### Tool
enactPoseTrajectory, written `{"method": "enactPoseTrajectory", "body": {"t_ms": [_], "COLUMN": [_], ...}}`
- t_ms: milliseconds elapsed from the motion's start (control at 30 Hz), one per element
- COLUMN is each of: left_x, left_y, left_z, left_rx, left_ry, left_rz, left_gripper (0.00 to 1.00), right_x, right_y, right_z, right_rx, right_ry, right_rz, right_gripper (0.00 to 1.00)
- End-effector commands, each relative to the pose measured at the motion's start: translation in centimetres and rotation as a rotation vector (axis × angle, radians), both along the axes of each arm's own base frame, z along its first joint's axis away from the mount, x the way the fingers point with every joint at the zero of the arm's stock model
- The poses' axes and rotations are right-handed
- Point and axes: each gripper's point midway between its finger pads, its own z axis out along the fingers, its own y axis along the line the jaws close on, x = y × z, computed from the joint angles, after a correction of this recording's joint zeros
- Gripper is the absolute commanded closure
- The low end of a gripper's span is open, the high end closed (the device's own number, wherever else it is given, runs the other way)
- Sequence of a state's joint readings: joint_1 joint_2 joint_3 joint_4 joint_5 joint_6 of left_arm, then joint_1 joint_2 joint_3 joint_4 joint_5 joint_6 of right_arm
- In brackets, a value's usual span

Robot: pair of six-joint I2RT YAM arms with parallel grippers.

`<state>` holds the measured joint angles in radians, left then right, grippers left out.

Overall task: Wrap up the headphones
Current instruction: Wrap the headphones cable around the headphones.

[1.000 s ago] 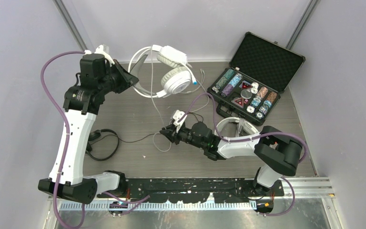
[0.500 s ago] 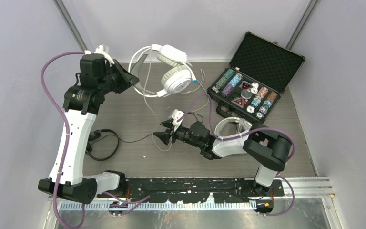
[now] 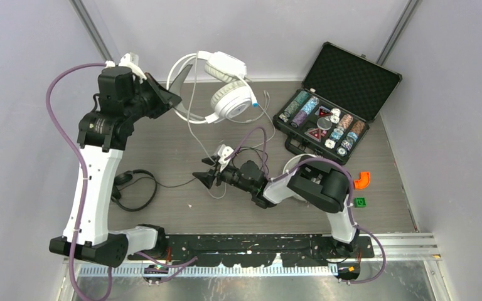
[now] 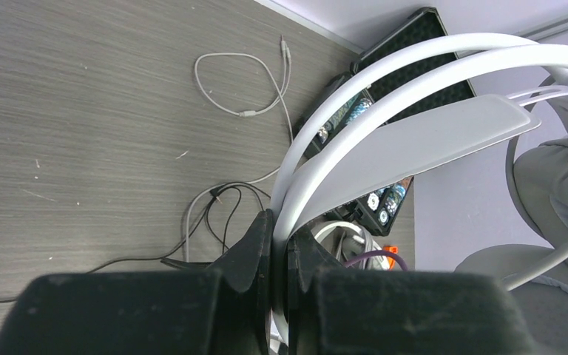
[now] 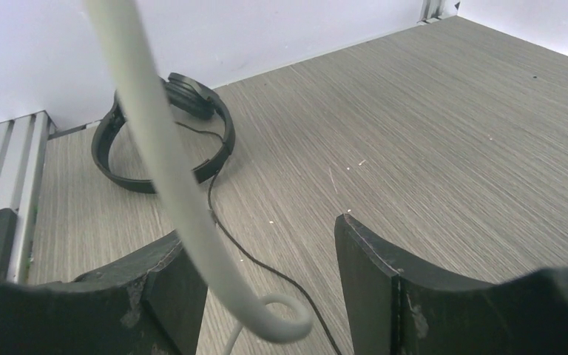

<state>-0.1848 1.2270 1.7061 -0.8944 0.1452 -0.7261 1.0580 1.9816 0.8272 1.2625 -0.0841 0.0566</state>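
Observation:
My right gripper stays low here and closes both fingers onto the thin white cable next, since the cable already runs between its open fingers.
My left gripper is raised at the back left, shut on the headband of the white headphones, whose cups hang to its right. Their thin white cable drops to the table centre. There my right gripper sits low and open. The cable passes loosely between its jaws, close to the left finger, and curls below. A small black headset with a black cable lies at the left, ahead of the right gripper. A coil of white cable lies partly under the right arm.
An open black case of poker chips stands at the back right. An orange piece and a green block lie at the right. A loose grey cable loop lies on the table.
My right gripper has opened and slid left along the table, releasing its pinch on the white cable. The left arm has shifted the headphones slightly up.

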Motion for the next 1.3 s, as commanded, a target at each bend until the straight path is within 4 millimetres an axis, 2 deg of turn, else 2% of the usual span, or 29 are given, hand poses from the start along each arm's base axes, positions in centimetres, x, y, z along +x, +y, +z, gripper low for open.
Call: {"method": "enactPoseTrajectory", "body": {"t_ms": [0,100,133,267,300,333,600,767,967,1100,1267], "left_x": [0.3,0.3,0.3,0.8,1.0,1.3,3.2,3.3,3.1,3.1,3.0], "left_y": [-0.8,-0.8,-0.7,0.1,0.4,0.8,3.3,4.2,5.4,5.2,4.1], "left_z": [4.0,4.2,4.4,5.4,5.6,5.8,7.8,8.9,9.2,9.3,9.2], "left_rx": [-0.075,-0.073,-0.068,-0.03,-0.015,-0.002,0.107,0.119,0.1,0.077,0.017], "left_ry": [-0.11,-0.116,-0.121,-0.157,-0.167,-0.172,-0.216,-0.227,-0.208,-0.207,-0.203], "left_rz": [-0.023,-0.021,-0.019,0.013,0.028,0.045,0.159,0.186,0.2,0.181,0.129], "left_gripper": [1.0,1.0,1.0,1.0,1.0,1.0,1.0,1.0,1.0,1.0,1.0], "right_x": [1.2,1.2,1.2,1.2,1.2,1.2,1.6,2.2,3.0,3.1,3.5], "right_y": [0.7,1.2,1.3,1.1,0.9,0.7,-1.3,-2.0,-2.7,-2.7,-2.9], "right_z": [2.4,1.6,1.6,1.1,0.9,0.6,-0.6,-0.3,-0.5,-0.7,-1.1], "right_rx": [0.117,0.123,0.133,0.142,0.139,0.133,0.112,0.117,0.126,0.124,0.128], "right_ry": [-0.035,-0.004,0.002,0.028,0.032,0.036,0.067,0.071,0.097,0.101,0.122], "right_rz": [-0.033,-0.024,-0.022,-0.023,-0.028,-0.034,-0.079,-0.093,-0.114,-0.12,-0.126], "right_gripper": [0.36,0.42,0.47,0.88,0.96,1.0,1.0,1.0,1.0,1.0,1.0]}}
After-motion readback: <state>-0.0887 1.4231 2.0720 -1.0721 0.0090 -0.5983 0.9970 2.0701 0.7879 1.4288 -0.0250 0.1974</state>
